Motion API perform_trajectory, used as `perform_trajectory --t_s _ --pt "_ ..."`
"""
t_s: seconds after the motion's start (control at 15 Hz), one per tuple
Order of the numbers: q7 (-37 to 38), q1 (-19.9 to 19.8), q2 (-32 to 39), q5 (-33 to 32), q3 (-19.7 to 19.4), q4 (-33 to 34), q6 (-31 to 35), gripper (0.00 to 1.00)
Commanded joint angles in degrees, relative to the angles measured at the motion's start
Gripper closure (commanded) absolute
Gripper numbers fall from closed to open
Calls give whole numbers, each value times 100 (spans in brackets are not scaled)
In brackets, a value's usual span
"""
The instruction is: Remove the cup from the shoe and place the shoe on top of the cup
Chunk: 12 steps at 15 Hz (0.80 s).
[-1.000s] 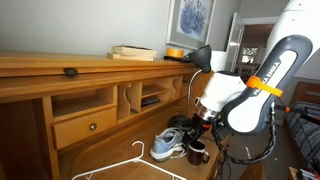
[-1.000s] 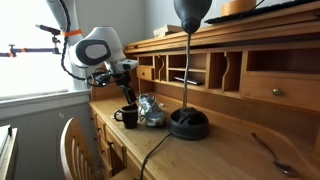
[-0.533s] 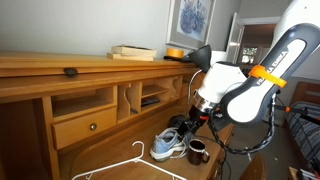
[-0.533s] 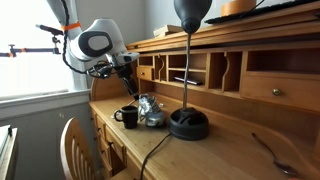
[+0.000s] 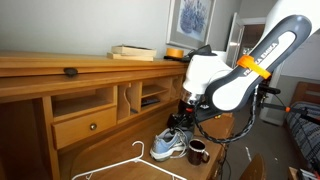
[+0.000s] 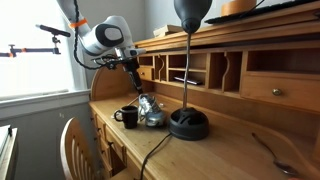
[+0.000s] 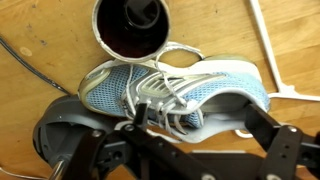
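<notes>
The robot needs to lower its gripper around the front of the shoe's opening and then close it.
The light blue and white shoe (image 7: pixel 175 88) lies on its sole on the wooden desk, seen in both exterior views (image 5: pixel 168 146) (image 6: pixel 152 111). The dark cup (image 7: pixel 130 25) stands upright on the desk right beside the shoe's side, touching or nearly touching it, and also shows in both exterior views (image 5: pixel 198 151) (image 6: pixel 127 117). My gripper (image 7: pixel 200 125) is open and empty. It hangs a little above the shoe, fingers pointing down on either side of the shoe's opening (image 5: pixel 186 118) (image 6: pixel 137 84).
A white wire hanger (image 5: pixel 120 162) lies on the desk near the shoe's heel. A black lamp base (image 6: pixel 188 124) with pole and cable (image 7: pixel 30 65) stands beside the shoe's toe. The desk hutch (image 5: pixel 95 100) with drawers rises behind. A chair back (image 6: pixel 75 150) stands at the desk's edge.
The arm has risen and swung from over the cup toward the hutch, so the gripper now hangs over the shoe. Cup and shoe have not moved.
</notes>
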Motion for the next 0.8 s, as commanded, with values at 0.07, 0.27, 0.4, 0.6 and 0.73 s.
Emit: perform_trajectory --t_s 0.07,0.27,0.4,0.6,0.73 --pt "1055 -432 362 -664 659 694 -1009 0" --pt "1572 -585 623 -1022 890 990 -1327 0" --pt "1969 -612 809 -1358 900 1136 -1306 0" --pt "2406 -647 1038 -1646 879 1264 -1233 0" --pt "2629 -670 1188 -1712 884 1329 -1171 0"
